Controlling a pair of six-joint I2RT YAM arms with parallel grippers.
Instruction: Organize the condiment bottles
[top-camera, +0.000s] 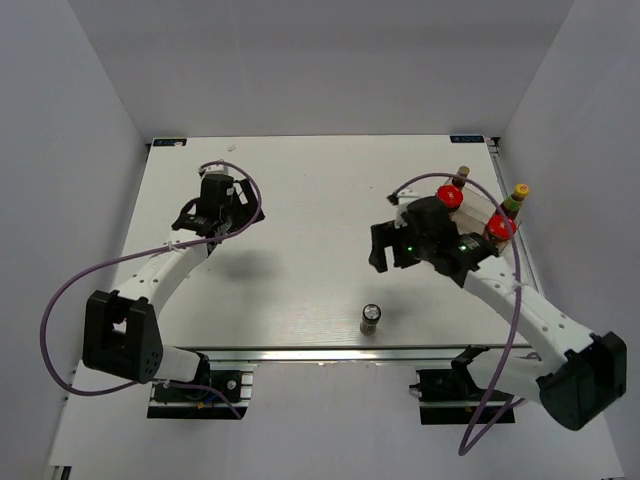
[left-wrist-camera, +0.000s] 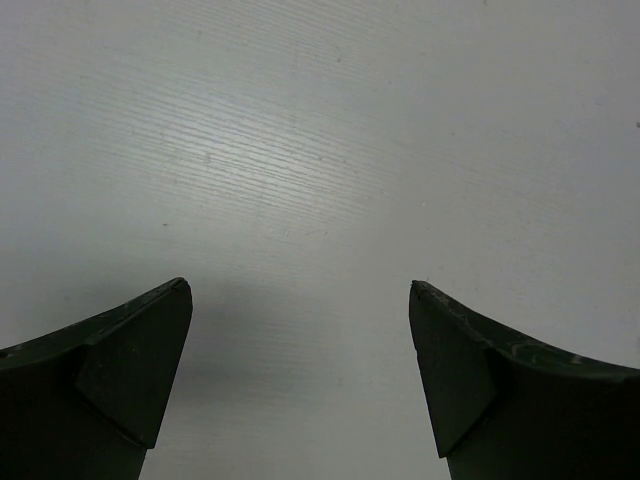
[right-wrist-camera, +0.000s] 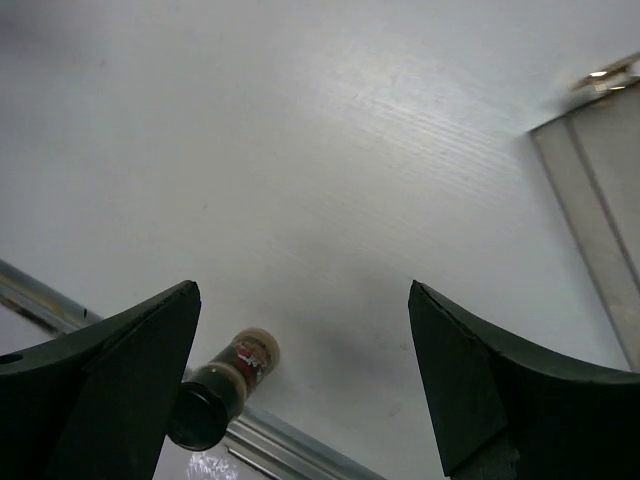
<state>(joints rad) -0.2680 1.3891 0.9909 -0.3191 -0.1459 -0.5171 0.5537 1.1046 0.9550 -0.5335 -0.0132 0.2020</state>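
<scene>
The robot's right gripper will move back toward the front bar and down, around the dark shaker's black cap (top-camera: 372, 313) (right-wrist-camera: 205, 407).
A black-capped dark shaker (top-camera: 371, 318) stands alone near the table's front edge; in the right wrist view it (right-wrist-camera: 225, 380) shows beside my left fingertip. Two red-lidded jars (top-camera: 450, 193) (top-camera: 500, 228) and two slim yellow-capped bottles (top-camera: 463, 172) (top-camera: 518, 191) stand at the clear rack (top-camera: 480, 208) at the back right. The pink-capped shaker is hidden or out of view. My right gripper (top-camera: 383, 248) (right-wrist-camera: 300, 300) is open and empty, left of the rack and behind the dark shaker. My left gripper (top-camera: 195, 215) (left-wrist-camera: 300, 290) is open and empty over bare table at the left.
A metal rail (right-wrist-camera: 300, 455) runs along the table's front edge just past the dark shaker. White walls close in the table on the left, back and right. Purple cables loop from both arms.
</scene>
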